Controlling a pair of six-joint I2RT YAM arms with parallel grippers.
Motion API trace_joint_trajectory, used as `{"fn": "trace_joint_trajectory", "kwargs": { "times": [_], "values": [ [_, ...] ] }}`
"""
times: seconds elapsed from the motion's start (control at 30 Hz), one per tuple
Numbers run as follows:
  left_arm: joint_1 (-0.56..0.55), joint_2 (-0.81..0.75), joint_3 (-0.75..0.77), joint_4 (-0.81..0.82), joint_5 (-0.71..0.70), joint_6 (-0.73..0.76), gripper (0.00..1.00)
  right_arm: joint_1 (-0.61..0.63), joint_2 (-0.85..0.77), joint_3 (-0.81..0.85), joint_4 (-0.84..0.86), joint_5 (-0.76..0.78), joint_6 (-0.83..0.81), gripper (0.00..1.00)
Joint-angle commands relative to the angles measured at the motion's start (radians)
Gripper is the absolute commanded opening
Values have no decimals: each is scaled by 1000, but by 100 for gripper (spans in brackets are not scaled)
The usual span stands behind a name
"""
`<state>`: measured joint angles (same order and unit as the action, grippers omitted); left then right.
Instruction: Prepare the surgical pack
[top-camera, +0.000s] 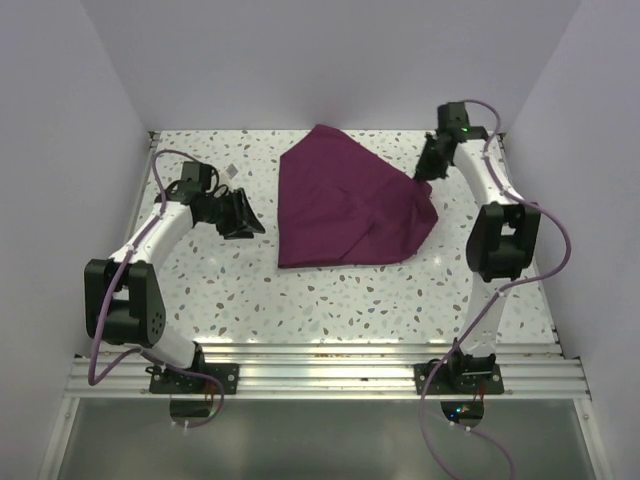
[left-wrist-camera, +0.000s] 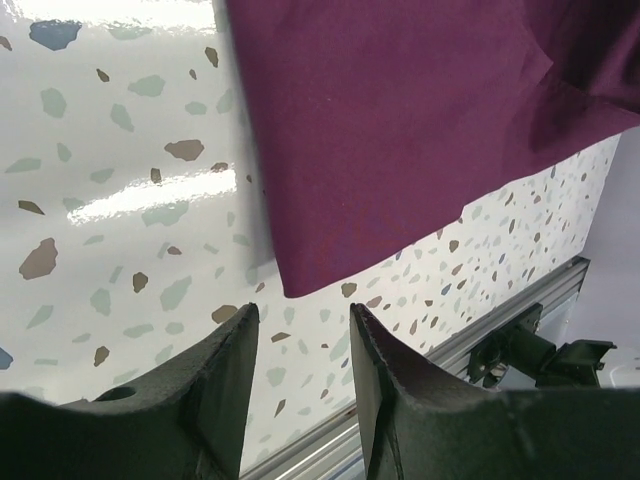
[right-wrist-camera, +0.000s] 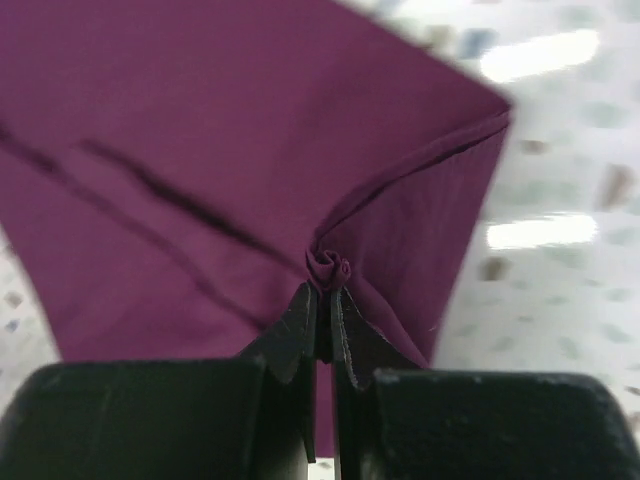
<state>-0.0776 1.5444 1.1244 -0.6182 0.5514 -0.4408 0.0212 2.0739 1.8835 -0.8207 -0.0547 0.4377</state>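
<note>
The cloth's pinched flap still juts out, so next my right gripper will go to the left in the top view and let go at the cloth's opposite edge (top-camera: 281, 217).
The dark purple cloth (top-camera: 345, 205) lies rumpled and partly folded on the speckled table, at the middle back. My right gripper (top-camera: 423, 180) is shut on the cloth's right edge, and a small bunch of purple fabric (right-wrist-camera: 328, 268) is pinched at its fingertips. My left gripper (top-camera: 243, 214) hovers to the left of the cloth, open, with nothing between its fingers (left-wrist-camera: 232, 345). From the left wrist, a corner of the cloth (left-wrist-camera: 400, 130) hangs just beyond the fingertips. The steel tray, gauze, scissors and forceps are out of view.
The speckled table (top-camera: 330, 300) is enclosed by pale walls on three sides. An aluminium rail (top-camera: 330, 370) with both arm bases runs along the near edge. The rail and a black clamp (left-wrist-camera: 530, 350) also show in the left wrist view.
</note>
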Motion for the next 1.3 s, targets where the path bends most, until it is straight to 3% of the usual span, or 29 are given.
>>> {"fn": "trace_joint_trajectory", "kwargs": {
  "times": [0.0,0.33,0.57,0.9,1.27],
  "values": [
    [10,-24,37,-8,-16,25,46,163,-64,121,-101,-22,25,0],
    [13,11,57,-32,-21,40,46,445,60,304,-109,-96,76,0],
    [13,54,23,1,-25,31,46,503,150,416,-126,-140,81,0],
    [13,88,-40,67,-5,5,46,539,143,417,-64,-169,75,0],
    [12,137,-89,124,21,-24,46,598,241,500,-46,-220,95,0]
  ]
}}
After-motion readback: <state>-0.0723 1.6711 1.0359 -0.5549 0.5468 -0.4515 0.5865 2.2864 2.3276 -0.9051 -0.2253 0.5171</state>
